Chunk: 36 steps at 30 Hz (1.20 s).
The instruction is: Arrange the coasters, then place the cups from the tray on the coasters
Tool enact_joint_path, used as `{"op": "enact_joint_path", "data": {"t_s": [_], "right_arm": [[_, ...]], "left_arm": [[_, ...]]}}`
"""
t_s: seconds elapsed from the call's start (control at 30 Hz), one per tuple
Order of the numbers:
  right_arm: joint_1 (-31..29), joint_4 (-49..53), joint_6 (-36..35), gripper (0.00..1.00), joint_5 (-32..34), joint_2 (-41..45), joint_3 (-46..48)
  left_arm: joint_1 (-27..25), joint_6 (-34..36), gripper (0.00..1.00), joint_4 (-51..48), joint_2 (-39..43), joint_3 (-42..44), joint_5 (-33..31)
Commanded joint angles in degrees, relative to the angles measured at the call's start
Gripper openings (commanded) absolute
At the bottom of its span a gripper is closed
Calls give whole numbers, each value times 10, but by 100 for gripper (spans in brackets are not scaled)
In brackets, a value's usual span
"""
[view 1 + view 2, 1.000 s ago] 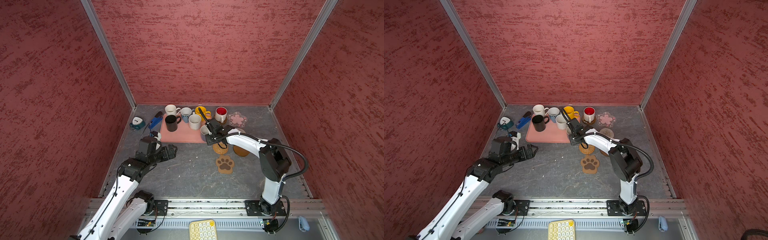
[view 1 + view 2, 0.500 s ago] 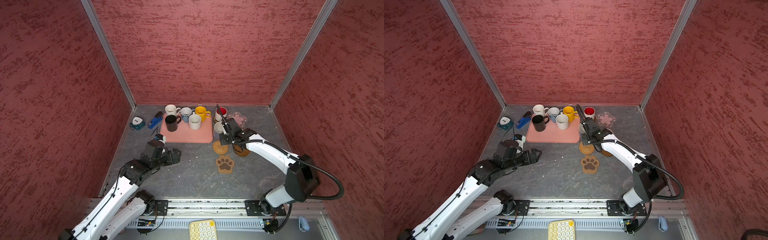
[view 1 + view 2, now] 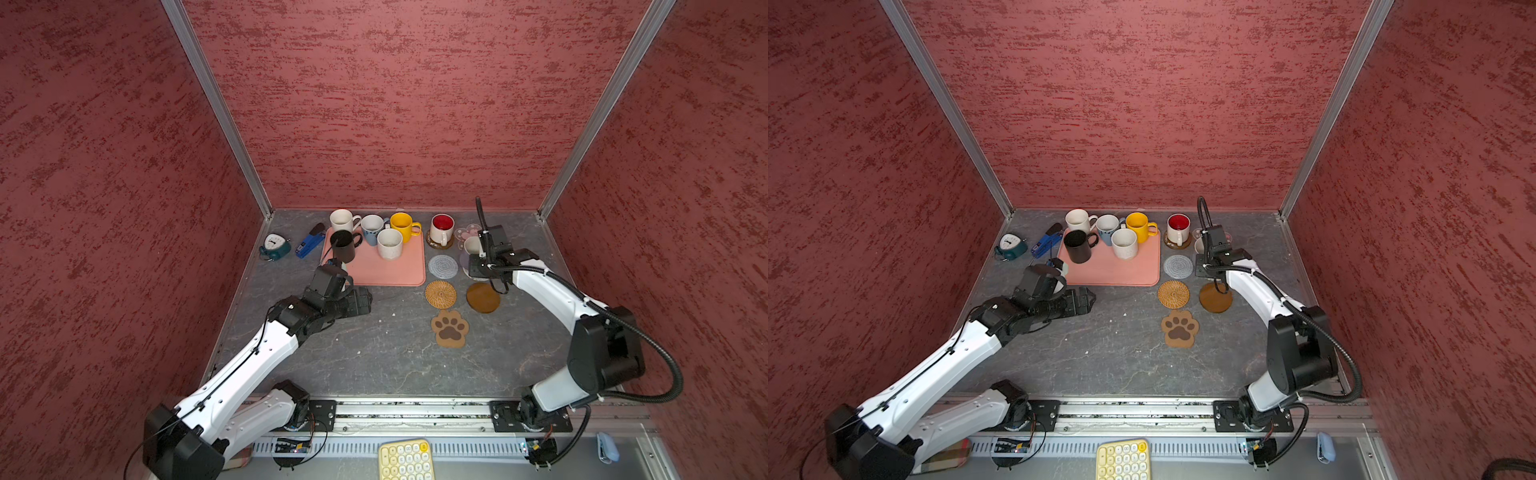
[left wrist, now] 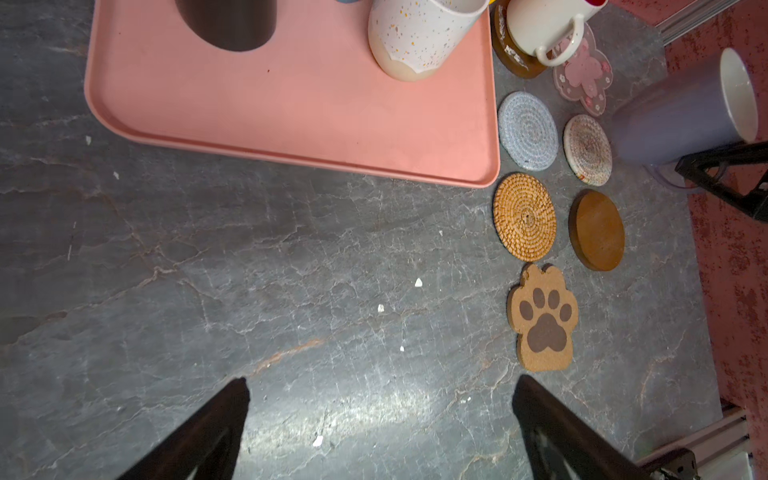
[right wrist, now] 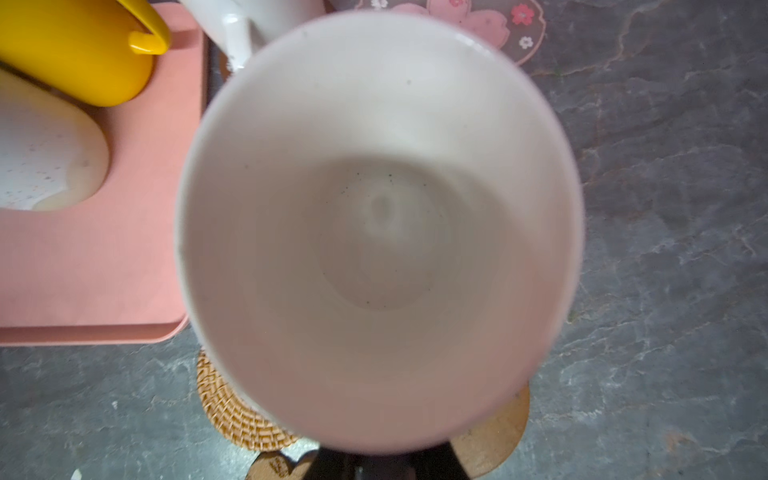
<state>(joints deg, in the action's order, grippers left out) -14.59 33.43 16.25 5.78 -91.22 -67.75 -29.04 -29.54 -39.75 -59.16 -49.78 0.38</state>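
Next, my right gripper carries the lavender cup outward, lowers it onto the pink flower coaster [image 3: 467,233] [image 5: 496,22], and lets it go, as the coaster is bare of cups.
My right gripper [image 3: 470,261] is shut on the lavender cup [image 4: 681,116], holding it above the beige woven coaster [image 4: 587,149]; the cup's white inside [image 5: 378,216] fills the right wrist view. The tray [image 3: 374,270] carries the black [image 3: 344,245], speckled white [image 3: 390,243], light blue [image 3: 371,226] and yellow [image 3: 402,224] cups, with the plain white cup [image 3: 341,219] at its back edge. The red-lined cup [image 3: 441,226] stands on an amber-brown disc [image 3: 440,244]. Grey crochet [image 3: 443,266], rattan [image 3: 440,294], amber-brown [image 3: 483,297], paw-print [image 3: 449,328] and pink flower [image 4: 584,70] coasters lie bare. My left gripper [image 4: 380,382] is open over bare table.
A teal alarm clock [image 3: 274,245] and a blue stapler [image 3: 309,243] lie left of the tray. A pale yellow keypad [image 3: 405,459] sits in front of the rail. Red walls close in the back and both sides.
My right arm has carried the lavender cup from the tray's right edge rightward to the coasters. My left gripper has drifted slightly toward the table's middle, still open.
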Motion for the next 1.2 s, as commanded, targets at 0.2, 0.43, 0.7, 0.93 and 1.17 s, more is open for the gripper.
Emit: {"op": "enact_joint_path", "data": {"t_s": [0.2,0.43,0.7,0.93,1.17], "right_arm": [[46,-44,-15,0,-7,-98,-130],[68,-12,-34,0,4,-190,-248],[85,5,-54,0,19,-281,-358],[92,1,-60,0,18,-345,-418],[94,4,-67,0,19,-395,-465]], "left_arm": [[51,53,100,47,-129,-112,53],[70,75,100,46,-236,-206,74],[81,95,100,35,-328,-290,74],[83,114,100,6,-383,-367,66],[83,121,100,-9,-415,-405,66]]}}
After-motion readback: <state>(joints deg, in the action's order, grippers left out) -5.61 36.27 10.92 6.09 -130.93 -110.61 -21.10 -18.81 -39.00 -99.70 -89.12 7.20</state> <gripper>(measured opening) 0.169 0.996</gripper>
